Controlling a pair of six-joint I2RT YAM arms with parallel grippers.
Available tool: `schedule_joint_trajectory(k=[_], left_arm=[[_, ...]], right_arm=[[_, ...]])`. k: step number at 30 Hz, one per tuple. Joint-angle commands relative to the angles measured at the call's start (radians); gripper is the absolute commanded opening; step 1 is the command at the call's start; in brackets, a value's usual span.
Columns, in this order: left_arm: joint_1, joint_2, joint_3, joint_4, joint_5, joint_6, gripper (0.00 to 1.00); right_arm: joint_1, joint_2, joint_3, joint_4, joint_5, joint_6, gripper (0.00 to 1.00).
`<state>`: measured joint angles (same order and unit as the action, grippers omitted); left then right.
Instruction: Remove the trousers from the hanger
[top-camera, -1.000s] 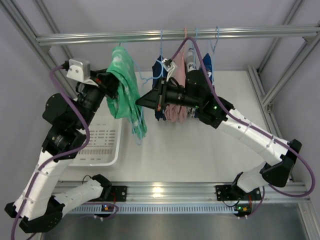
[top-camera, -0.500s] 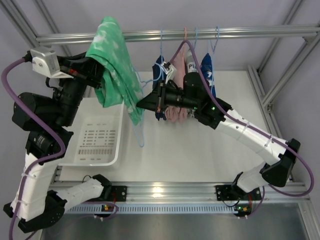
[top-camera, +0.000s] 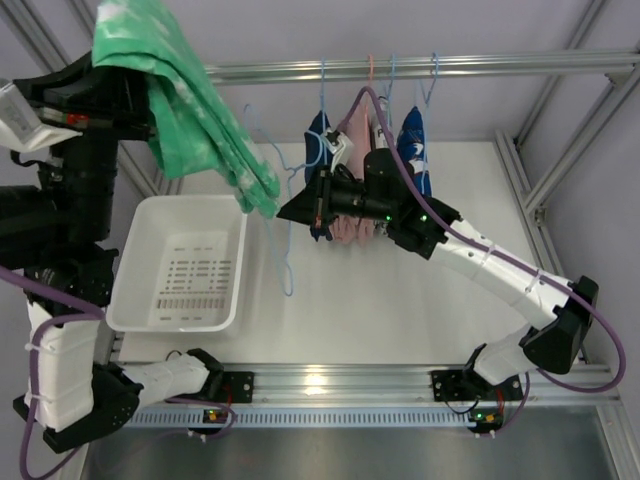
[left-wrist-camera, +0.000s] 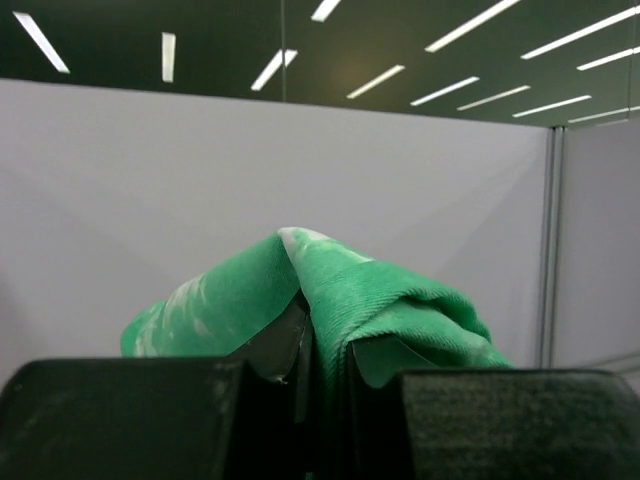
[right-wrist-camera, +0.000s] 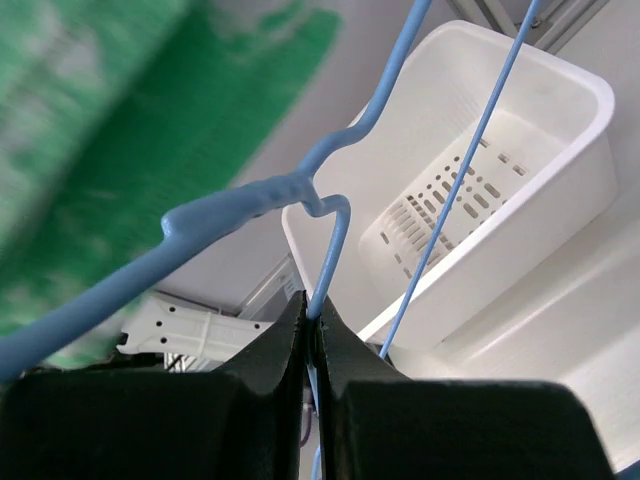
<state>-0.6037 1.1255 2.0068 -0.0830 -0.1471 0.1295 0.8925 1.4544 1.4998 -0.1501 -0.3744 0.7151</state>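
Observation:
The open basket is below my left gripper. I should next move the gripper down, tilting downward, into the white slotted basket (top-camera: 188, 268) and let go of the trousers (top-camera: 175, 110) there.
The bright green trousers (top-camera: 175, 110) hang from my left gripper (top-camera: 140, 80), which is raised high at the far left and shut on a fold of the cloth (left-wrist-camera: 400, 310). Their lower end reaches down beside the hanger. The light-blue wire hanger (top-camera: 283, 235) is tilted over the table, its long loop bare. My right gripper (top-camera: 292, 208) is shut on it. In the right wrist view the wire (right-wrist-camera: 335, 240) passes between the closed fingertips of the right gripper (right-wrist-camera: 313, 318), with the green cloth (right-wrist-camera: 140, 170) blurred at the upper left. In the left wrist view the left gripper (left-wrist-camera: 325, 350) pinches the cloth.
A white slotted basket (top-camera: 225, 300) sits on the table at the left, below the trousers; it also shows in the right wrist view (right-wrist-camera: 560, 170). A metal rail (top-camera: 480, 64) crosses the back. A navy garment (top-camera: 318, 135), a pink one (top-camera: 350, 228) and a blue-and-white one (top-camera: 415, 150) hang from it.
My left arm has swung up and to the left, pulling the trousers up along and off the hanger's loop. My right gripper has kept its hold on the hanger.

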Motion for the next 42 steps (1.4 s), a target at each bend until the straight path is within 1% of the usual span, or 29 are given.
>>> schedule_joint_trajectory(k=[1, 5, 8, 9, 12, 13, 16, 19, 21, 22, 25, 26, 27, 30, 36, 42], left_arm=[[0.001, -0.021, 0.076, 0.232, -0.019, 0.108, 0.0], [-0.001, -0.046, 0.044, 0.244, -0.064, 0.223, 0.0], [-0.001, -0.096, -0.04, 0.241, -0.114, 0.32, 0.0], [0.001, -0.128, -0.092, 0.242, -0.144, 0.343, 0.0], [0.001, -0.187, -0.184, 0.239, -0.184, 0.432, 0.0], [0.002, -0.231, -0.25, 0.232, -0.204, 0.452, 0.0], [0.022, -0.312, -0.365, 0.221, -0.238, 0.536, 0.0], [0.022, -0.386, -0.427, 0.201, -0.261, 0.613, 0.0], [0.024, -0.446, -0.497, 0.183, -0.269, 0.654, 0.0], [0.025, -0.461, -0.514, 0.148, -0.272, 0.667, 0.0], [0.039, -0.521, -0.577, 0.094, -0.307, 0.654, 0.0], [0.047, -0.541, -0.597, 0.039, -0.31, 0.644, 0.0], [0.053, -0.584, -0.656, 0.028, -0.322, 0.636, 0.0], [0.088, -0.665, -0.747, -0.042, -0.345, 0.599, 0.0], [0.154, -0.754, -0.827, -0.184, -0.382, 0.507, 0.0], [0.203, -0.79, -0.887, -0.287, -0.407, 0.426, 0.0]], right_arm=[[-0.012, -0.04, -0.001, 0.02, 0.009, -0.026, 0.0], [-0.02, -0.052, 0.002, 0.017, 0.011, -0.032, 0.0], [-0.026, -0.061, -0.003, 0.012, 0.009, -0.034, 0.0], [-0.026, -0.066, -0.004, 0.012, 0.009, -0.037, 0.0], [-0.029, -0.074, -0.009, 0.012, 0.008, -0.039, 0.0], [-0.029, -0.077, -0.01, 0.012, 0.008, -0.043, 0.0], [-0.032, -0.084, -0.015, 0.009, 0.008, -0.048, 0.0], [-0.035, -0.089, -0.015, 0.007, 0.008, -0.048, 0.0], [-0.035, -0.094, -0.016, 0.006, 0.011, -0.046, 0.0], [-0.036, -0.094, -0.015, 0.007, 0.012, -0.049, 0.0], [-0.037, -0.098, -0.01, 0.001, 0.014, -0.057, 0.0], [-0.037, -0.098, -0.01, 0.001, 0.018, -0.06, 0.0], [-0.037, -0.101, -0.01, -0.005, 0.022, -0.06, 0.0], [-0.038, -0.111, -0.016, -0.005, 0.028, -0.059, 0.0], [-0.043, -0.112, -0.012, -0.008, 0.023, -0.052, 0.0], [-0.043, -0.117, -0.015, -0.005, 0.022, -0.048, 0.0]])
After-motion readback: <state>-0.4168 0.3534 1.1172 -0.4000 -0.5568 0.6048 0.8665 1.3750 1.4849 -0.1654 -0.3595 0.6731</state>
